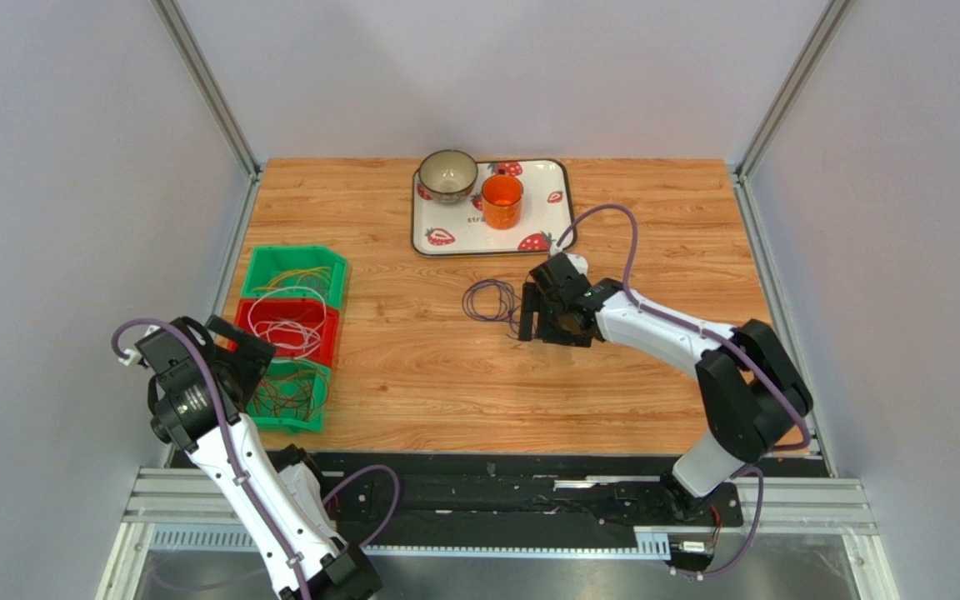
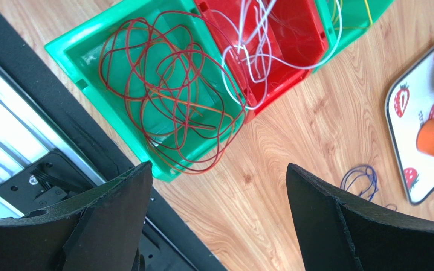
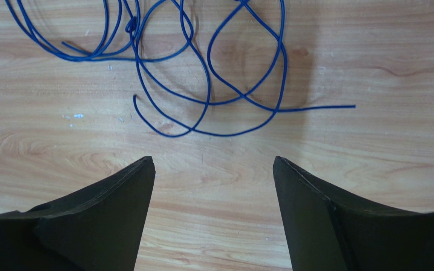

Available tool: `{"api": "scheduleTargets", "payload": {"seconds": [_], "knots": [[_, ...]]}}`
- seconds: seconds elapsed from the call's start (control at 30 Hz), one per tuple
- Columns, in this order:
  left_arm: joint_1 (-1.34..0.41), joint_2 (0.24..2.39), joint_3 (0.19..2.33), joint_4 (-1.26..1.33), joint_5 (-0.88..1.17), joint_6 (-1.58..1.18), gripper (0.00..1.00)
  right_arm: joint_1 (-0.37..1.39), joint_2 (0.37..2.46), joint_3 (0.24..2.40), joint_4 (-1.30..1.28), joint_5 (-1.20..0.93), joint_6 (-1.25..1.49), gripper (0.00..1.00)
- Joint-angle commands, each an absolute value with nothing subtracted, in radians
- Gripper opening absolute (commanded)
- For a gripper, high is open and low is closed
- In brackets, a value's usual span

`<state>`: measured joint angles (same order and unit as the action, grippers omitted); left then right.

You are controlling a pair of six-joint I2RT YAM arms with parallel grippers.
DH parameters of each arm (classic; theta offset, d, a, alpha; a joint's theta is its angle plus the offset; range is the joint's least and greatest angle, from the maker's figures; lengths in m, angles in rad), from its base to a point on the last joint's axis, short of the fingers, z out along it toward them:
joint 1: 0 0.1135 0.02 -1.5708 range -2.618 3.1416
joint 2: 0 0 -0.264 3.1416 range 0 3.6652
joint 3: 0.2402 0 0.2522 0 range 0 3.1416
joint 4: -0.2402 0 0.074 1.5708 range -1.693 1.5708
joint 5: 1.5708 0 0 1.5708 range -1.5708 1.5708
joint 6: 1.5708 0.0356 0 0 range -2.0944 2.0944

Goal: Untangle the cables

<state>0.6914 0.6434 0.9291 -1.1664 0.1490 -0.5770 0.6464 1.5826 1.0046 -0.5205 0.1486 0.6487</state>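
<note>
Next, my right gripper moves outward over the purple-blue cable (image 1: 490, 300) and lowers to close on its crossing parts amid its loops, still beyond the open fingers.
Purple-blue cables (image 1: 490, 300) lie in loose loops on the wooden table, together. My right gripper (image 1: 526, 311) is open and empty, just beside them. In the right wrist view the loops (image 3: 284, 62) lie just beyond the open gripper (image 3: 213, 161), not touching. My left gripper (image 1: 237, 350) is open and empty, above the bins. In the left wrist view the gripper (image 2: 219, 169) hangs over bare wood beside the near green bin (image 2: 72, 53), which holds dark red and orange cables (image 2: 168, 84). White cables (image 2: 247, 62) fill the red bin.
Three bins stand in a row at the left: far green bin (image 1: 322, 260) with yellow cables, red bin (image 1: 247, 313), near green bin (image 1: 317, 419). A strawberry tray (image 1: 545, 235) at the back holds a bowl (image 1: 448, 175) and an orange cup (image 1: 501, 200).
</note>
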Motion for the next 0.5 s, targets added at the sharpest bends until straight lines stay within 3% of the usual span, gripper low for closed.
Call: {"api": "scheduleTargets", "payload": {"seconds": [0.0, 0.47], "knots": [[0.654, 0.618, 0.976, -1.178, 0.184, -0.514, 0.96, 0.644, 1.652, 1.112, -0.532, 0.190, 0.666, 0.81], [0.575, 0.574, 1.014, -1.227, 0.181, -0.476, 0.95, 0.644, 1.972, 1.434, -0.667, 0.293, 0.712, 0.82]]}}
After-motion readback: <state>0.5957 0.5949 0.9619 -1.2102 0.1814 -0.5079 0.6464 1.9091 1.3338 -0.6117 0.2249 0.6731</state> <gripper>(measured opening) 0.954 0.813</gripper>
